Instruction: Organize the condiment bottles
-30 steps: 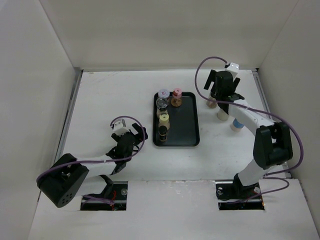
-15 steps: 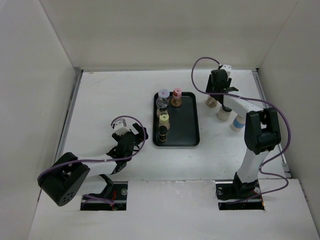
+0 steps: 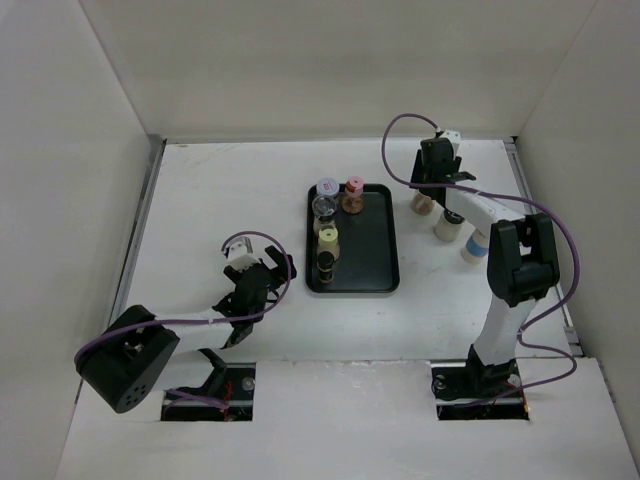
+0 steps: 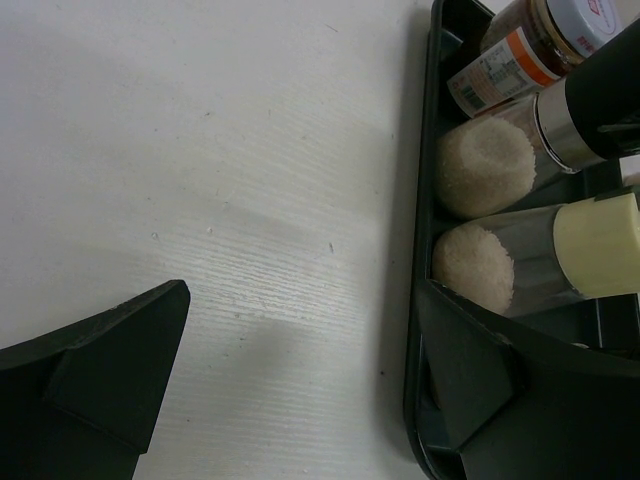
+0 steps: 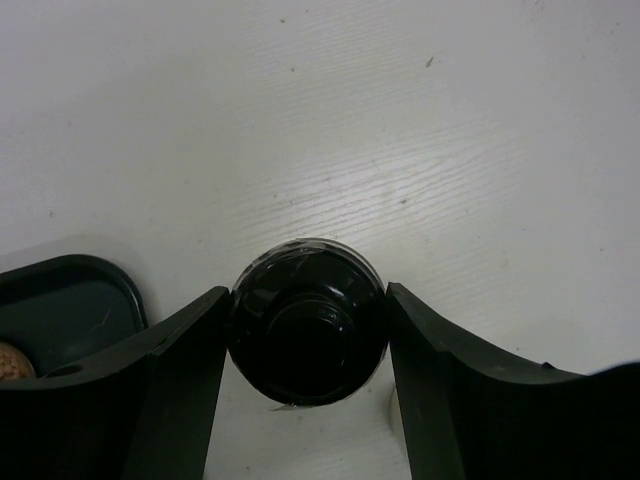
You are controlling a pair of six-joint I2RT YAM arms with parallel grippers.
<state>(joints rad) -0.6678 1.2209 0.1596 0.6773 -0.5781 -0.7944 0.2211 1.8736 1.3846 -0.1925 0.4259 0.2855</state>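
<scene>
The pink-capped bottle leaves the tray's far corner [image 3: 377, 200] [image 5: 85, 305] empty, so I need to move my right gripper to the left in the top view, over that corner, and let go there.
A black-capped bottle [image 5: 306, 333] stands on the table right of the black tray [image 3: 375, 255]. My right gripper [image 5: 306, 335] is over it, with both fingers touching the cap's sides; in the top view the gripper [image 3: 432, 190] hides most of the bottle. A cream bottle [image 3: 446, 228] and a white cylinder with a blue band [image 3: 472, 247] stand beside it. On the tray are lavender-capped [image 3: 327, 187], pink-capped [image 3: 352, 185], grey-capped [image 3: 322, 206], yellow-capped [image 3: 328, 237] and black [image 3: 326, 265] bottles. My left gripper [image 3: 262, 283] is open and empty by the tray's left edge.
White walls enclose the table on the left, back and right. In the left wrist view my gripper [image 4: 300, 400] straddles bare table, with its right finger [image 4: 500, 390] over the tray's rim [image 4: 415, 300]. The tray's corner [image 5: 70, 300] shows left of my right gripper.
The right arm folded in, and its gripper moved down onto the black-capped bottle. The left arm has not moved.
</scene>
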